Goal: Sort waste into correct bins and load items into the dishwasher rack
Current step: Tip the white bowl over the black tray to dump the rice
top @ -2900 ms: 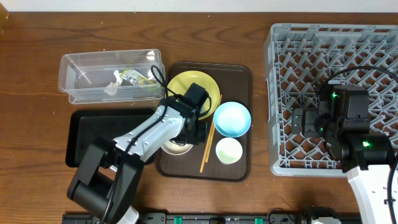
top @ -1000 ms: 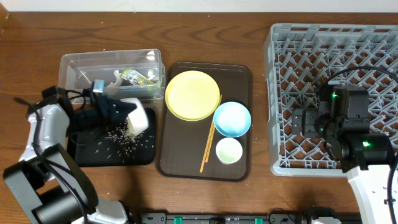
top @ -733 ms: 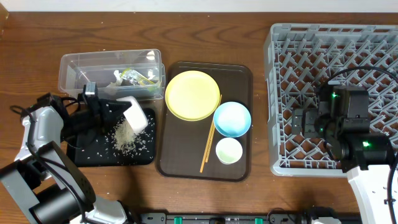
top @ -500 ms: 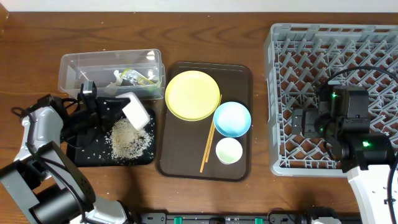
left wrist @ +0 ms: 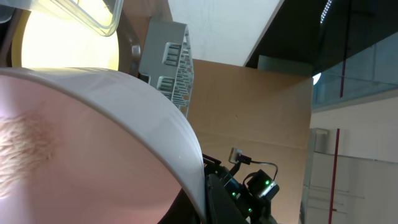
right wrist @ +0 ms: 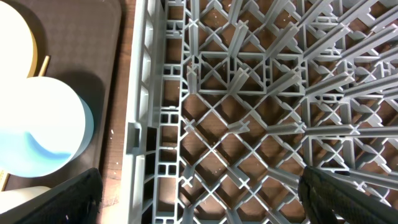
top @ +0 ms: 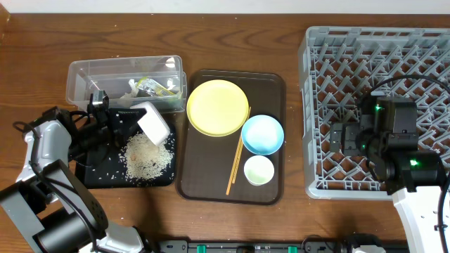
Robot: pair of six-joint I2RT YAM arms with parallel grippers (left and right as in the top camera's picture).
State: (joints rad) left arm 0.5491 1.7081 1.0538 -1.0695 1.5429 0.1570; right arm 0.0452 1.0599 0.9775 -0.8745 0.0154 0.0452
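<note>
My left gripper should swing to the serving tray next, turn the bowl upright and lower it onto the tray's empty near corner beside the chopsticks.
My left gripper (top: 133,121) is shut on the rim of the white bowl (top: 153,125) and holds it tipped on its side over the shallow black tray (top: 95,172). A pile of white rice grains (top: 148,156) lies on that tray under the bowl. The bowl's inside fills the lower left of the left wrist view (left wrist: 93,137). The clear tub (top: 84,77) holds the green-and-orange wrapper (top: 158,88) and the white tissue (top: 129,93). The yellow plate (top: 218,107), blue bowl (top: 262,134), pale cup (top: 258,170) and chopsticks (top: 234,165) lie on the brown serving tray. My right gripper (right wrist: 205,199) is open and empty above the grey rack (top: 380,112).
The brown serving tray (top: 274,84) sits between the bins and the rack. The right wrist view shows the rack's left wall (right wrist: 140,124), with the blue bowl (right wrist: 37,130) beside it. Scattered grains lie across the black tray. Bare wooden table (top: 232,35) lies behind.
My left gripper carried the white bowl from the serving tray to the black tray and tipped it. The rice poured out and gathered into a pile. The right arm has not moved.
</note>
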